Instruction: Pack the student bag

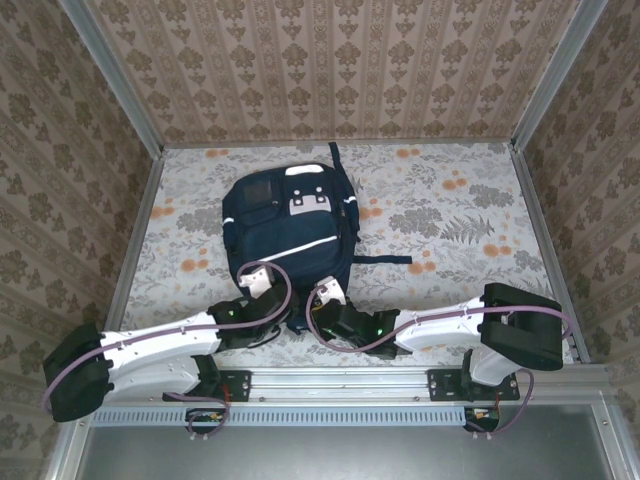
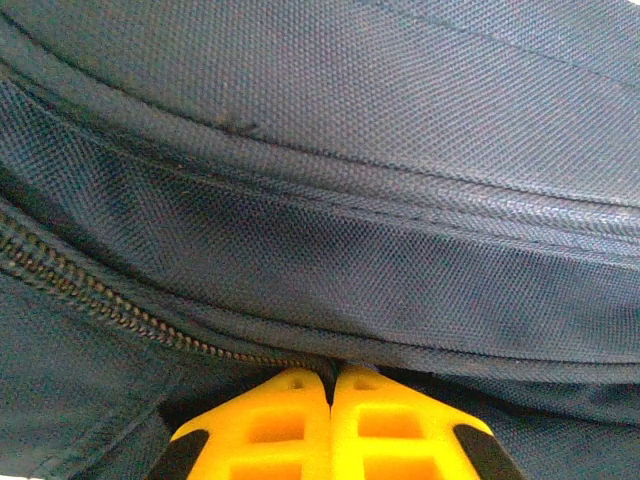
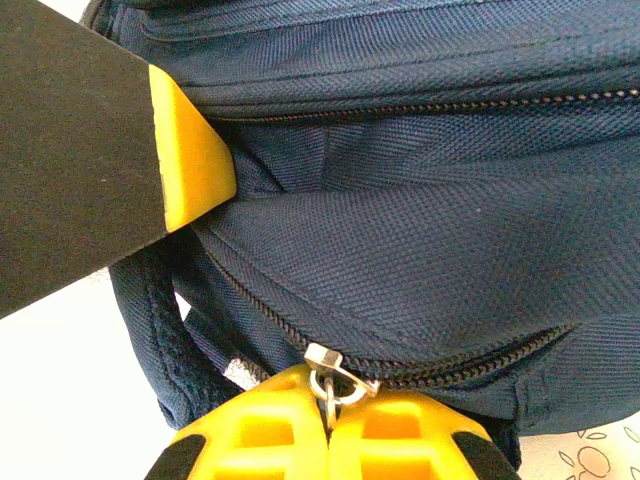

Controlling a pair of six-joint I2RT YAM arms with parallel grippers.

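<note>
Next, my right gripper draws the zipper pull outward along the bag's edge and releases it there, since the zipper line runs toward the trailing dark strap (image 1: 362, 259).
The student bag (image 1: 290, 230), navy blue with white stripes and grey-white buckle patches, lies flat in the middle of the table. Both grippers meet its near bottom edge. My left gripper (image 1: 283, 312) (image 2: 331, 385) is shut, its yellow fingertips pinching a fold of the bag's fabric just beside a closed zipper (image 2: 100, 300). My right gripper (image 1: 316, 318) (image 3: 330, 400) is shut on a small metal zipper pull (image 3: 338, 372) partway along a dark zipper line (image 3: 450, 365). One left finger (image 3: 190, 160) also appears in the right wrist view, resting against the bag.
A floral tablecloth (image 1: 450, 220) covers the table, with open surface to the right and left of the bag. Patterned walls close in the back and sides. A dark strap (image 1: 385, 259) trails from the bag's right side. A metal rail (image 1: 340, 380) runs along the near edge.
</note>
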